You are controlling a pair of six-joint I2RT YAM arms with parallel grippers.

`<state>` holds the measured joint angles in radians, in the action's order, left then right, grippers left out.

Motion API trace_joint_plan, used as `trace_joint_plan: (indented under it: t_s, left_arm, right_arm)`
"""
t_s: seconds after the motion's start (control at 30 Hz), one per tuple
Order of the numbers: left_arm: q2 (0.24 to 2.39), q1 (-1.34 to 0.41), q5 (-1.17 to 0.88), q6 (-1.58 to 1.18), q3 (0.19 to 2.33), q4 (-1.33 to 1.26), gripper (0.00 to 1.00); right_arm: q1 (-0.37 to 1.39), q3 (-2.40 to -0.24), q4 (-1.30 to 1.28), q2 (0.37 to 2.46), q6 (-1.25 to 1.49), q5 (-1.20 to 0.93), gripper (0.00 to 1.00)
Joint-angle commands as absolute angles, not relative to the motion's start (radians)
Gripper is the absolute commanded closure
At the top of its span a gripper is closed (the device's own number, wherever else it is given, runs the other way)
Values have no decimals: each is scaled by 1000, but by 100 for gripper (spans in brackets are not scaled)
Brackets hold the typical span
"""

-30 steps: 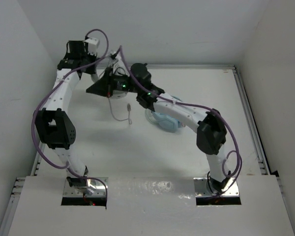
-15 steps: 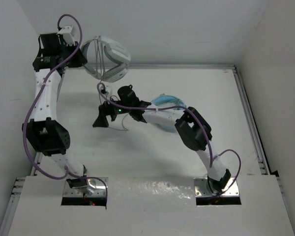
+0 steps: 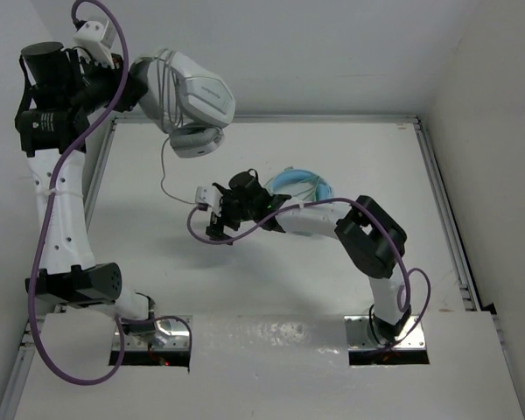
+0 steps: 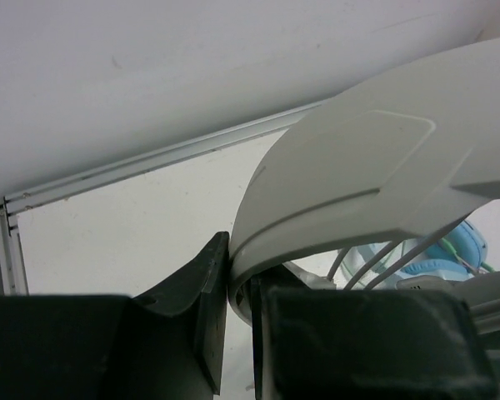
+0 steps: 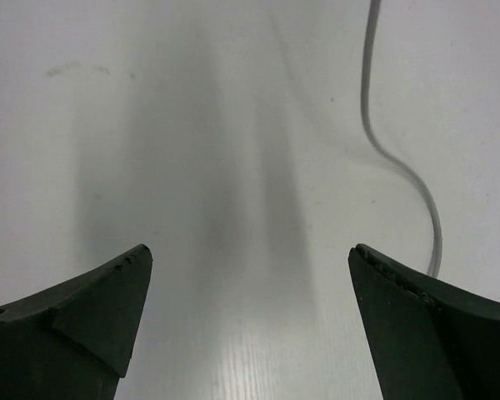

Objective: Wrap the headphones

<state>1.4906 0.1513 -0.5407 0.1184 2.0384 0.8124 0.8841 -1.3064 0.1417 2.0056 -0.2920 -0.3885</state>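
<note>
Next, my right gripper will move outward to close around the cable's bend on the tabletop, since that bend lies outward of the gripper, outside its open fingers.
My left gripper (image 3: 149, 87) is raised high at the back left, shut on the wide headband of the white headphones (image 3: 192, 92). In the left wrist view the jaws pinch the headband (image 4: 375, 167) edge at my left gripper (image 4: 240, 287), with several cable strands (image 4: 375, 262) crossing beneath it. The thin grey cable (image 3: 164, 175) hangs from the ear cups to the table. My right gripper (image 3: 210, 215) is low over the table's middle, open and holding nothing. In its wrist view the right gripper (image 5: 248, 254) has the cable (image 5: 400, 162) lying on the table beyond its right finger.
Light blue headphones (image 3: 302, 185) lie on the table behind the right forearm, also visible as light blue headphones (image 4: 471, 246) under the white headband. A metal rail (image 3: 437, 175) edges the table on the right, and white walls close in at the back and sides.
The left arm lifted the headphones higher and toward the camera. The right gripper came down from the headphones to the table's middle and opened.
</note>
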Motion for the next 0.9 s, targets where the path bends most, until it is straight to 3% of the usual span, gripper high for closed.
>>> trace_joint_plan:
  t_s: [0.0, 0.2, 0.43, 0.7, 0.87]
  left_arm:
    - [1489, 149, -604, 106, 2095, 833, 100]
    - [1502, 149, -617, 109, 2144, 845, 100]
    - [1505, 149, -646, 121, 2175, 859, 100]
    - [1522, 149, -678, 130, 2215, 885, 100]
    - [1528, 147, -681, 141, 2227, 897, 100]
  right_arm:
    - [879, -1247, 147, 1967, -482, -333, 1]
    - [864, -1235, 367, 2043, -450, -227, 1]
    - [808, -1537, 209, 2230, -463, -345, 2]
    - [848, -1660, 36, 2321, -582, -497, 6]
    - [885, -1830, -233, 2385, -716, -502, 7]
